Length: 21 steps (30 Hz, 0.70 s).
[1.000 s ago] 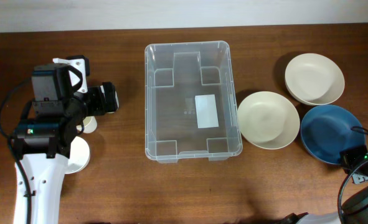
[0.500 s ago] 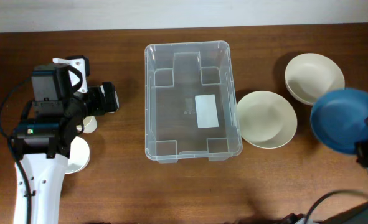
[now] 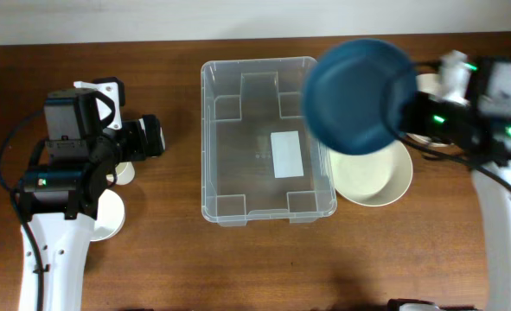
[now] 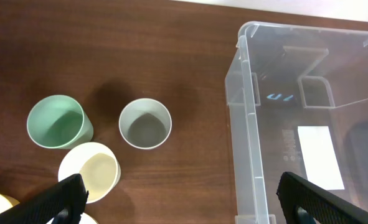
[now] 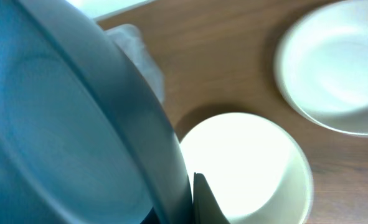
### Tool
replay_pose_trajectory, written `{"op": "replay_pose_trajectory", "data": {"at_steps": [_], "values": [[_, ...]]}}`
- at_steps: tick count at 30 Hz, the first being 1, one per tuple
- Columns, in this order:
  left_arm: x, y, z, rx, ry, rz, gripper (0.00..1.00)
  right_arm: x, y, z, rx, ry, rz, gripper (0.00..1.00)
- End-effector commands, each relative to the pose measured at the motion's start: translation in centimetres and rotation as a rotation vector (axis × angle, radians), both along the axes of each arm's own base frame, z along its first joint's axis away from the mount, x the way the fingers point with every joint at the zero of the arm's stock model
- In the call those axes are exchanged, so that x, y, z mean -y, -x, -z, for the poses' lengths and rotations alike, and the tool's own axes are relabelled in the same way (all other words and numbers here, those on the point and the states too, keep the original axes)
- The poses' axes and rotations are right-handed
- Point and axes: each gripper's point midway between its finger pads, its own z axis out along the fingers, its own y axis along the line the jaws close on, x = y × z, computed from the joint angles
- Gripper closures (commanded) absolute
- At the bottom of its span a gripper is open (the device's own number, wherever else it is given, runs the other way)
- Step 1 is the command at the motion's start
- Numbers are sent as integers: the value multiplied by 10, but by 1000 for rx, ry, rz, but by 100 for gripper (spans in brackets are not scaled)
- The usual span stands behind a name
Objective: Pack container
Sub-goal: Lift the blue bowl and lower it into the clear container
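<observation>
I will next move my right gripper to the left in the overhead view and down, and let go of the blue bowl (image 3: 357, 93) over the container's bottom, because that space is empty.
The clear plastic container (image 3: 229, 155) stands in the table's middle with a white label (image 3: 286, 155) on its base. My right gripper (image 3: 405, 114) is shut on the rim of a blue bowl (image 3: 357, 93) and holds it tilted in the air over the container's right rim. In the right wrist view the blue bowl (image 5: 65, 124) fills the left side, with one finger (image 5: 202, 200) pressed against its rim. My left gripper (image 4: 184, 208) is open and empty, left of the container (image 4: 252, 124).
A cream bowl (image 3: 378, 181) sits right of the container, under the arm; a second cream bowl (image 5: 339, 68) lies further back. A green cup (image 4: 56, 120), a grey cup (image 4: 145, 124) and a cream cup (image 4: 90, 171) stand left of the container.
My right gripper has lifted the blue bowl off the table at the right and carried it up and left, over the container's right rim. The left arm has not moved.
</observation>
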Motion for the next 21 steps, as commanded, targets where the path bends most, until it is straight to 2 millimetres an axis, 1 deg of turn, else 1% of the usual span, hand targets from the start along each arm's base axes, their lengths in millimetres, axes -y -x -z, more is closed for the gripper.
{"op": "replay_pose_trajectory", "data": {"at_steps": [1,2,5,8,9,10,11,12,16,18,20,21], "values": [[3,-2,-9,23,-10,23,0,-38,-22,2,-23,94,-119,96],[3,-2,-9,23,-10,23,0,-54,-30,7,-42,100,-157,96],[3,-2,-9,23,-10,23,0,-86,-51,25,-86,105,-227,96],[3,-2,-9,24,-10,23,0,-113,-71,51,-128,125,-300,96],[3,-3,-9,25,-10,23,0,-124,-80,66,-147,137,-336,96],[3,-3,-10,26,-10,23,0,-130,-84,72,-155,145,-354,96],[3,-3,-10,27,-10,23,0,-134,-91,87,-177,160,-356,96],[3,-3,-10,26,-10,23,0,-137,-95,96,-193,164,-362,96],[3,-3,-10,26,-10,23,0,-148,-105,132,-242,170,-381,96],[3,-3,-10,26,-10,23,0,-151,-110,147,-258,171,-384,96],[3,-3,-10,26,-10,23,0,-152,-113,155,-261,172,-385,96],[3,-3,-10,26,-10,23,0,-152,-116,158,-260,172,-384,92]]}}
